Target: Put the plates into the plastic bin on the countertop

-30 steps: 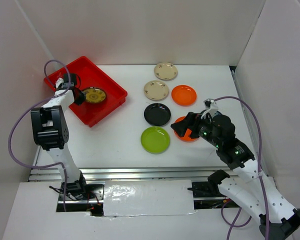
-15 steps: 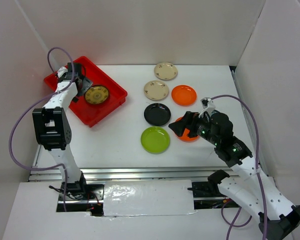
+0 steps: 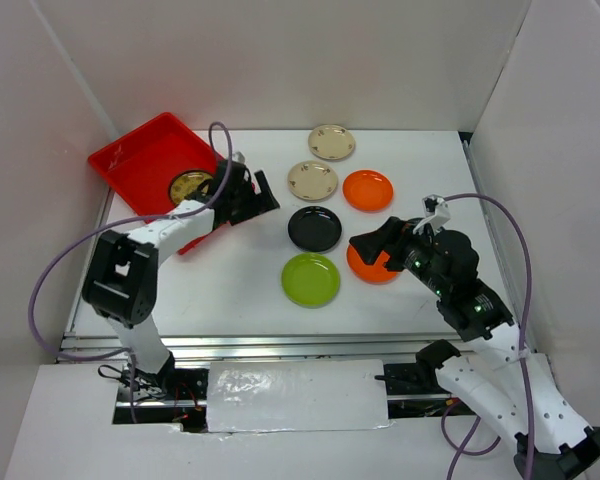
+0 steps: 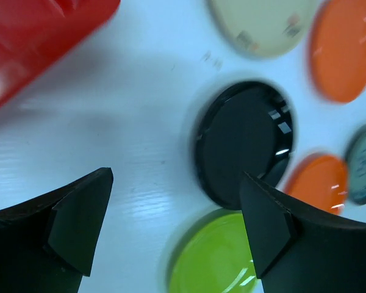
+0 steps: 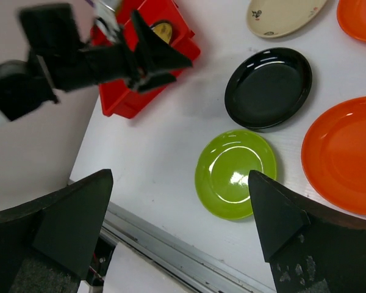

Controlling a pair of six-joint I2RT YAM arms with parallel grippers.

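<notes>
My left gripper comes down toward the right in the top view onto the black plate's bin-side rim (image 3: 290, 231) (image 4: 199, 163) next, because bare countertop leaves that rim clear.
The red plastic bin (image 3: 138, 160) sits at the back left of the white countertop (image 3: 230, 270), and a brown-gold patterned plate (image 3: 188, 186) lies in it. My left gripper (image 3: 256, 196) hangs open and empty just right of the bin, over bare countertop, with the black plate (image 4: 244, 140) and the lime plate (image 4: 213, 259) ahead of it. Two beige plates (image 3: 331, 142) (image 3: 312, 181) and an orange plate (image 3: 368, 190) lie behind these. My right gripper (image 3: 372, 246) is open above a second orange plate (image 3: 372, 266). A teal plate (image 4: 363, 165) shows at the left wrist view's right edge.
White walls close the countertop in at the back and on both sides. A metal rail (image 3: 280, 345) runs along the front edge. In the right wrist view the left gripper (image 5: 174, 70) stands in front of the bin's (image 5: 128, 101) near corner.
My left gripper has opened, left the brown-gold plate in the bin and swung right, out of the bin towards the black plate. My right gripper has shifted slightly.
</notes>
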